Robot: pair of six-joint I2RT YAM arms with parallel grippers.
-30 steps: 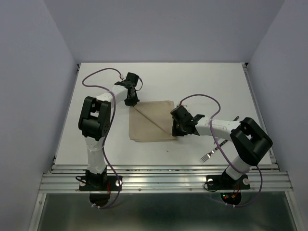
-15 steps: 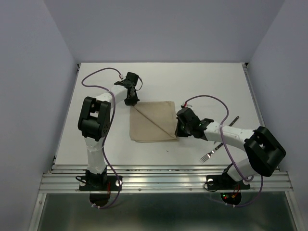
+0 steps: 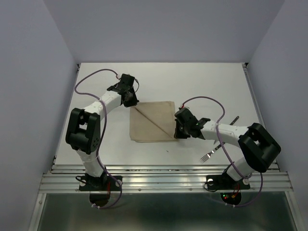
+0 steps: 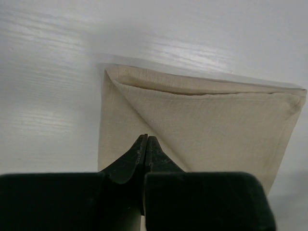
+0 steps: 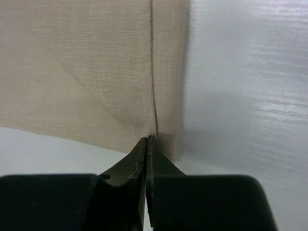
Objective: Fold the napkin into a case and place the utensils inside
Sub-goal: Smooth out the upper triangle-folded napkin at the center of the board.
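My left gripper should next slide along the napkin's diagonal fold, go up and open its empty fingers, because the diagonal fold's near end (image 3: 172,136) is back and to its right in the top view.
The beige-tan napkin (image 3: 153,122) lies flat at mid-table, folded into a rough square with a diagonal flap. My left gripper (image 3: 130,101) is shut, its tips at the napkin's far left corner; in the left wrist view (image 4: 146,137) they rest over the cloth (image 4: 216,120) beside the diagonal fold. My right gripper (image 3: 176,133) is shut, its tips at the napkin's near right corner; in the right wrist view (image 5: 147,138) they meet the cloth (image 5: 86,72) edge by a seam. No cloth shows between either pair of jaws. The fork (image 3: 211,153) lies near the right arm. A dark-handled knife (image 3: 235,119) is partly hidden behind that arm.
The white table (image 3: 202,82) ends in a metal rail (image 3: 163,180) at the near edge. Pale walls close in the left, right and back sides. Purple cables loop over both arms.
The left arm's elbow has swung out to the left, with its gripper rising above the napkin's far left corner. The right arm shifted slightly; its gripper stays at the near right corner.
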